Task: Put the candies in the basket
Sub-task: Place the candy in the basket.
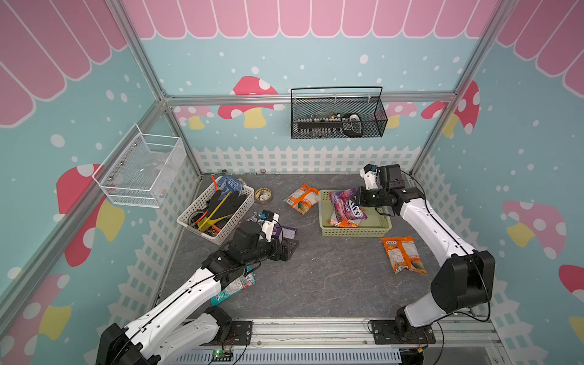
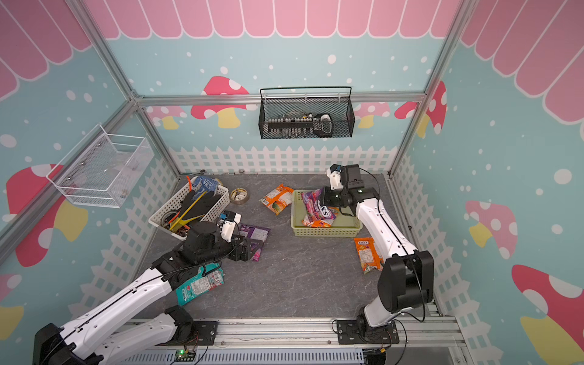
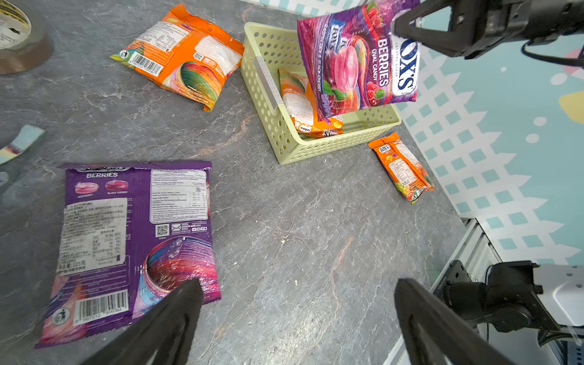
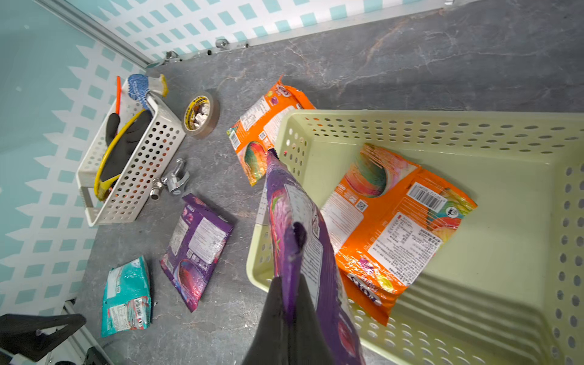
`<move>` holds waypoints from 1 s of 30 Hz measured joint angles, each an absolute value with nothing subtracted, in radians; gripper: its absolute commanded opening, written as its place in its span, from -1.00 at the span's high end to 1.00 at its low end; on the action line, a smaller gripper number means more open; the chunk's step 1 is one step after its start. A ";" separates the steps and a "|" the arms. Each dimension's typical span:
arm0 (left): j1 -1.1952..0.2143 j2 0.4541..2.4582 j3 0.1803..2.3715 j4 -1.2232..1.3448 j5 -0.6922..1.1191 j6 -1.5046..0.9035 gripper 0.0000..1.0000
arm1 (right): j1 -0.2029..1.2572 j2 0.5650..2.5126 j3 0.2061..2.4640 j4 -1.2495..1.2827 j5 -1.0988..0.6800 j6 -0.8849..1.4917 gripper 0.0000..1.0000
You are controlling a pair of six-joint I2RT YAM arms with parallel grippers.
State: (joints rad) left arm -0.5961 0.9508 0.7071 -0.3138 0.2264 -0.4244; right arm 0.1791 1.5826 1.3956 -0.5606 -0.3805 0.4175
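Note:
The orange candy bag covers the basket's other end, so I should move my right gripper over toward the basket's empty end (image 1: 375, 222) (image 4: 509, 213) next and let go of the purple FOX'S bag there.
The pale yellow-green basket (image 1: 354, 233) (image 4: 474, 126) stands at the right and holds an orange candy bag (image 1: 343, 222) (image 4: 395, 221). My right gripper (image 1: 358, 197) (image 4: 289, 284) is shut on the purple FOX'S bag (image 1: 346, 205) (image 3: 357, 60), which hangs over the basket. A second purple bag (image 1: 286, 233) (image 3: 136, 240) lies flat just beside my open left gripper (image 1: 286, 249) (image 3: 297, 290), which holds nothing. One orange bag (image 1: 301, 198) lies left of the basket, another (image 1: 403, 254) in front of it. A teal bag (image 1: 235, 287) (image 4: 126, 297) lies partly under my left arm.
A white tool basket (image 1: 218, 208) with gloves and tools stands at the back left, a tape roll (image 1: 263, 195) beside it. A metal fitting (image 4: 172, 183) lies near its side. A black wire basket (image 1: 338, 117) and a white one (image 1: 142, 170) hang on the walls.

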 measured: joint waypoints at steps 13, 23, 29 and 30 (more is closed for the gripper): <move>-0.596 0.951 0.707 -0.314 0.211 -0.414 -0.98 | 0.085 1.734 1.443 -0.531 -0.400 0.404 0.85; -0.596 0.951 0.707 -0.314 0.201 -0.414 -0.98 | 0.026 1.866 1.470 -0.496 -0.323 0.397 0.13; -0.595 0.951 0.707 -0.314 0.186 -0.414 -0.98 | 0.011 1.895 1.471 -0.504 -0.250 0.394 -0.08; -0.595 0.951 0.707 -0.315 0.182 -0.414 -0.98 | 0.011 1.895 1.473 -0.506 -0.240 0.393 -0.11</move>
